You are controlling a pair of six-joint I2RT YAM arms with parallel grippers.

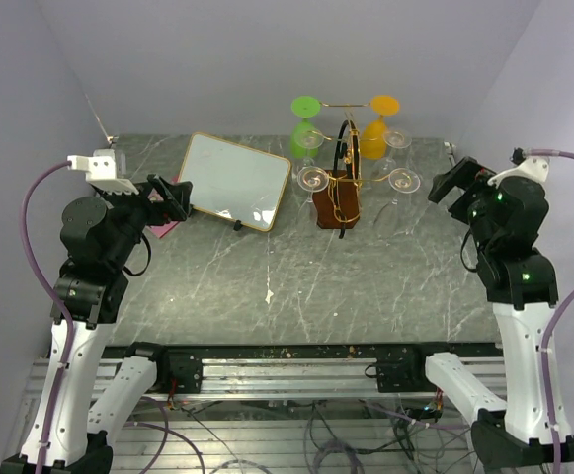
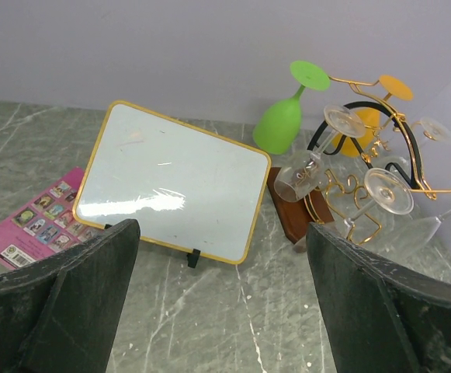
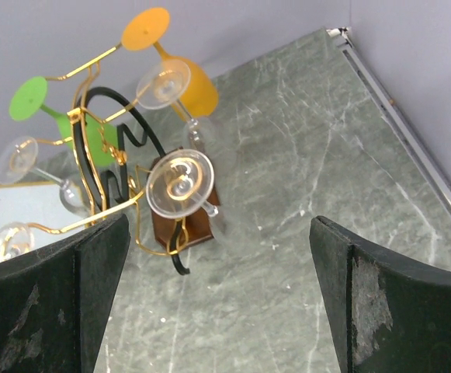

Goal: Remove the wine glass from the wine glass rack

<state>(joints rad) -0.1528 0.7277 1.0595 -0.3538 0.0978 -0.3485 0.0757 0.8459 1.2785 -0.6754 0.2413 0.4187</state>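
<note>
My right gripper should next move down and across onto the nearest clear wine glass foot's jutting rim (image 1: 416, 182) (image 3: 206, 191), which is below it and to its left in the top view.
The wine glass rack (image 1: 334, 207), gold wire on a dark wooden block, stands at the table's back middle. Hanging upside down on it are a green glass (image 1: 304, 133), an orange glass (image 1: 376, 133) and several clear wine glasses, one at the front left (image 1: 313, 179) and one at the front right (image 1: 402, 181). My left gripper (image 1: 173, 197) is open and empty, well left of the rack (image 2: 291, 214). My right gripper (image 1: 451, 185) is open and empty, right of the rack (image 3: 183, 224), near the clear glass's foot (image 3: 180, 183).
A gold-framed whiteboard (image 1: 235, 180) leans on a stand left of the rack, also in the left wrist view (image 2: 171, 183). A pink card (image 2: 35, 221) lies flat beside it. The walls stand close behind the rack. The table's right edge rail (image 3: 400, 109) runs past the right gripper.
</note>
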